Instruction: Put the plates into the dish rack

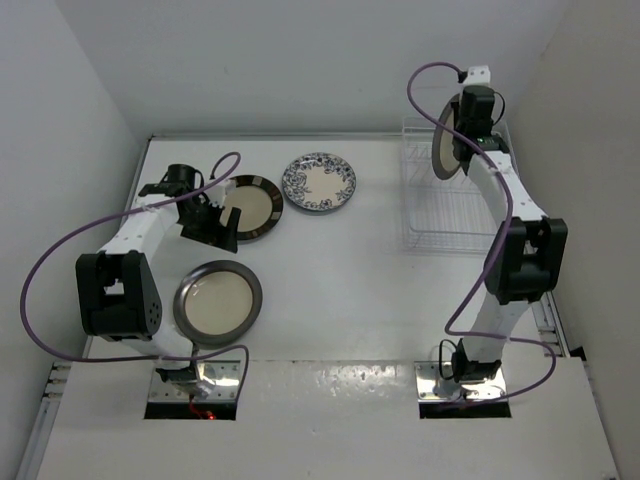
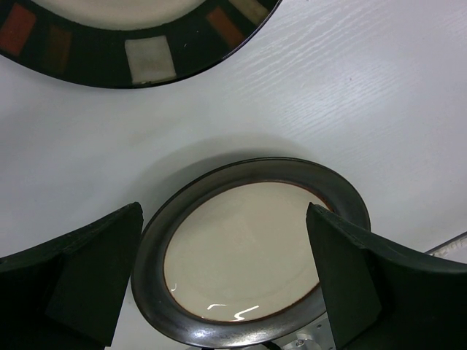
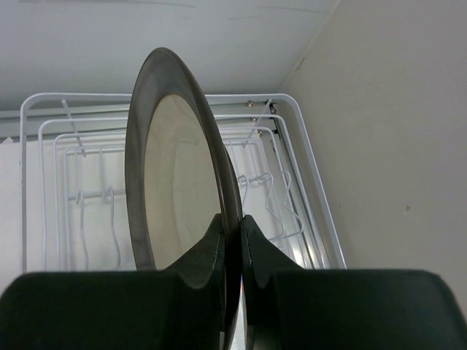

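The plate is hanging above the dividers [image 1: 432,163] [image 3: 108,210], so my right gripper will move toward the rack's side that faces the blue floral plate, then lower the upright plate between them.
My right gripper [image 1: 463,135] is shut on the rim of a plain dark-rimmed plate [image 1: 444,146] and holds it upright on edge above the far end of the white wire dish rack [image 1: 452,215]. In the right wrist view the fingers [image 3: 211,244] pinch the plate's [image 3: 171,168] edge, with the rack [image 3: 303,171] behind it. My left gripper [image 1: 218,228] is open and empty beside the striped-rim plate [image 1: 252,205]. In the left wrist view it [image 2: 222,215] hovers over a second dark-rimmed plate [image 2: 248,251], with the striped plate [image 2: 146,62] above. A blue floral plate [image 1: 319,182] lies flat at mid-table.
The second dark-rimmed plate [image 1: 218,300] lies flat near the left arm's base. Walls close in the table on the left, back and right. The rack stands against the right wall near the back corner. Purple cables loop off both arms.
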### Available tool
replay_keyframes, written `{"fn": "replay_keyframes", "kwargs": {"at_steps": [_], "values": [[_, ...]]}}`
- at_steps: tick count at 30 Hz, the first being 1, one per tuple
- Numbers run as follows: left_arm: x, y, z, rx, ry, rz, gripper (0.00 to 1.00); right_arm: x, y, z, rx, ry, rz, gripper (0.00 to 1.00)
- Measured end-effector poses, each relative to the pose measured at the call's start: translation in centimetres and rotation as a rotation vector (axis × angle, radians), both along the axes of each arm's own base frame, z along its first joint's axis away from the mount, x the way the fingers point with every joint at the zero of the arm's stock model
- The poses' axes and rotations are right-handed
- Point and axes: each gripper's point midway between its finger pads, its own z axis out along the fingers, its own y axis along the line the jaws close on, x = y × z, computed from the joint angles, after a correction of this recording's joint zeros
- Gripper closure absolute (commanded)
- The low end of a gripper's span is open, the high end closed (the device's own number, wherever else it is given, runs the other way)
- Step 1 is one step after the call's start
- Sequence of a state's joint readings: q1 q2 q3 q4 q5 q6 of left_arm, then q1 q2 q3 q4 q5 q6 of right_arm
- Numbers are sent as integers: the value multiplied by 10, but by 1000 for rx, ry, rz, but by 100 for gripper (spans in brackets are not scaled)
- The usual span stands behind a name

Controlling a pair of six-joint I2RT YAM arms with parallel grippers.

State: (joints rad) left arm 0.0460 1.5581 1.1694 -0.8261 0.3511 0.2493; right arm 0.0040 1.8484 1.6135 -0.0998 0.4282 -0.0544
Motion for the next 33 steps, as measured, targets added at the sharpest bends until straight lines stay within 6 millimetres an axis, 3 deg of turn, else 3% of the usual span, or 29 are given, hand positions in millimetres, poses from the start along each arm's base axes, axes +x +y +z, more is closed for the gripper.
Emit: {"fn": "replay_keyframes", "kwargs": {"at_steps": [6, 16, 19, 20, 21, 22, 26, 33], "values": [[0, 3, -1, 16, 1, 4, 1, 3, 6, -10, -7, -24, 1, 100], [0, 48, -5, 274, 9, 66, 4, 5, 36, -25, -52, -36, 20, 100], [-2, 59, -6, 331, 17, 86, 4, 6, 37, -28, -36, -44, 22, 80], [-3, 63, -7, 345, 21, 93, 3, 5, 38, -30, -26, -43, 24, 71], [-5, 67, -10, 354, 28, 99, 3, 6, 40, -32, -16, -42, 35, 57], [-9, 70, -13, 359, 41, 107, 3, 7, 43, -33, -2, -41, 50, 52], [-20, 86, -27, 353, 93, 128, 1, 10, 54, -34, 26, -49, 90, 36], [-58, 106, -63, 306, 228, 137, 3, 1, 61, -36, 51, -43, 121, 26]]}}
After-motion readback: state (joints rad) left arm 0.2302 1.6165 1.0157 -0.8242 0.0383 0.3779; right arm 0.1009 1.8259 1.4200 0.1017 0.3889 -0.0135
